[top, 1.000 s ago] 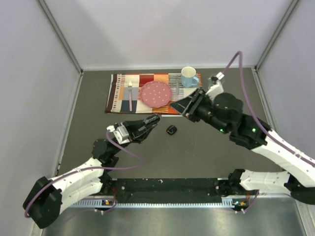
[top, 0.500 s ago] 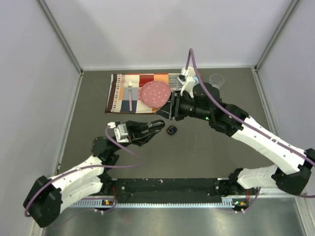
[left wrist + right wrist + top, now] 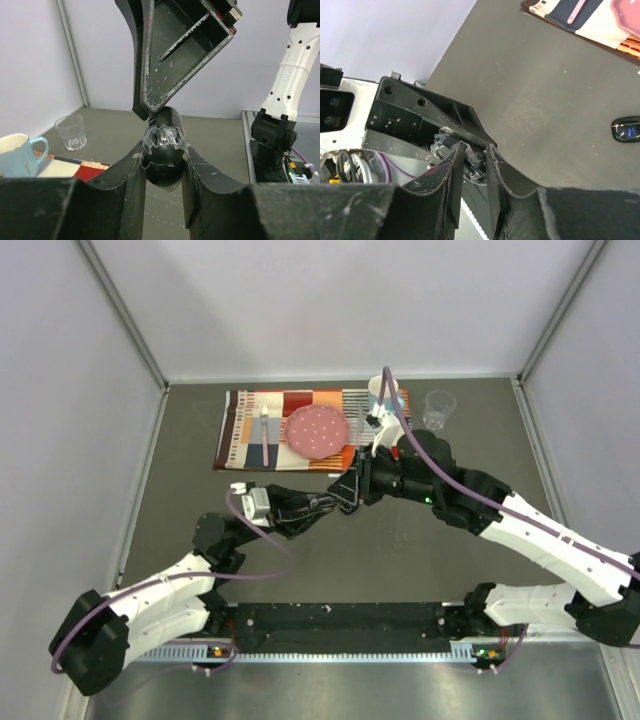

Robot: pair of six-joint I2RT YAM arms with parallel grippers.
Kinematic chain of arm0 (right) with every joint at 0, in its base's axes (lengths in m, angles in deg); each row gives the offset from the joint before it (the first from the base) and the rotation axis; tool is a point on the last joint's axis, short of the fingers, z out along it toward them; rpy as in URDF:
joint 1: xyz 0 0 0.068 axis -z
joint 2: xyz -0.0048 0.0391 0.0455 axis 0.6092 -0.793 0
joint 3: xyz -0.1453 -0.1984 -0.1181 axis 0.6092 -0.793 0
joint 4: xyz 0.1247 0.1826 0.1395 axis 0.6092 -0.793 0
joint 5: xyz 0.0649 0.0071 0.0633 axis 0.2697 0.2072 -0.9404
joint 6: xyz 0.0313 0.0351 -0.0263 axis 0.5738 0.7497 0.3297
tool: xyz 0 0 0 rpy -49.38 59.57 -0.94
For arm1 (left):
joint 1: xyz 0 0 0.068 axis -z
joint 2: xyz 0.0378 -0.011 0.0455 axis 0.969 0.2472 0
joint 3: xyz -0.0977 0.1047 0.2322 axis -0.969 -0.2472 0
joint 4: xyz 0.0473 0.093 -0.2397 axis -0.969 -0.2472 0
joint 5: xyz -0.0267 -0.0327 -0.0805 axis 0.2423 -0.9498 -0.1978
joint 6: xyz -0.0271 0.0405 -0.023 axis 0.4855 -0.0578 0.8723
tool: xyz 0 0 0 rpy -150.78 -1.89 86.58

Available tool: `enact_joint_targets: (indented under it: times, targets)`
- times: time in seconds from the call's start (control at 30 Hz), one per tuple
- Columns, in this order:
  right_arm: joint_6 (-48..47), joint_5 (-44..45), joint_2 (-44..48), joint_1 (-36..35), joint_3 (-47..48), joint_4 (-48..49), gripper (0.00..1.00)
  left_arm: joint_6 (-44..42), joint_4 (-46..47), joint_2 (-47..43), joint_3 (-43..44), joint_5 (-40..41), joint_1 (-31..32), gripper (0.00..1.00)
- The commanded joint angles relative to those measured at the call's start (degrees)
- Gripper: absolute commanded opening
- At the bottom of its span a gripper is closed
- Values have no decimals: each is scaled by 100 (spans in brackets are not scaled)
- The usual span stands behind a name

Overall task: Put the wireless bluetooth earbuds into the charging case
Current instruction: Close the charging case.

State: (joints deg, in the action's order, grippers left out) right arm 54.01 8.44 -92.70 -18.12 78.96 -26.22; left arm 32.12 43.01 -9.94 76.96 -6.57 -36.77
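The spot on the tabletop at the second case's near side is empty, so my left gripper should tip downward, lower the charging case (image 3: 162, 162) onto it and release it there.
A narrow, rounded black object (image 3: 162, 162) with clear film on it sits between the fingers of my left gripper (image 3: 163, 155), which is shut on it and holds it off the table. My right gripper (image 3: 474, 146) has come down on the object's upper end (image 3: 472, 161), with its jaws closed narrowly on either side of it. In the top view my left gripper (image 3: 333, 504) and right gripper (image 3: 346, 491) meet tip to tip at mid-table. A black oval case (image 3: 626, 129) with a blue light lies on the table. No earbuds are in view.
At the back lie a striped placemat (image 3: 245, 430) with a pink plate (image 3: 317, 430) and a pink-handled utensil (image 3: 264, 438). A blue-handled mug (image 3: 383, 390) and a clear glass (image 3: 437, 408) stand to its right. Grey walls enclose the table.
The right arm swung left from beside the mug and down to the left gripper, and its jaws narrowed. The left gripper pushed right with its object. The table case is now covered in the top view.
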Motion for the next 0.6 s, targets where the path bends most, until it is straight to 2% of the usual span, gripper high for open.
enact_joint_targets:
  times: [0.0,0.13,0.27,0.3,0.4,0.43,0.57]
  targets:
    - [28,404,398,-165,-391,-206,23,115,261,74,346,330,-24,0]
    - [256,1372,855,-165,-724,-232,36,150,-386,84,529,409,-24,0]
    - [659,2155,1470,-25,-1181,-320,48,159,-2344,22,917,252,-24,0]
    - [766,2156,1732,54,-1304,-329,53,203,-2532,4,961,243,-24,0]
    - [1144,1613,2050,704,-1823,-347,62,475,-3015,-127,1032,425,-24,0]
    - [1206,1411,2164,1141,-2041,-355,63,606,-3096,-162,1032,523,-24,0]
    - [1311,113,2140,1925,-2333,-364,66,1097,-3377,-233,1032,594,-33,0]
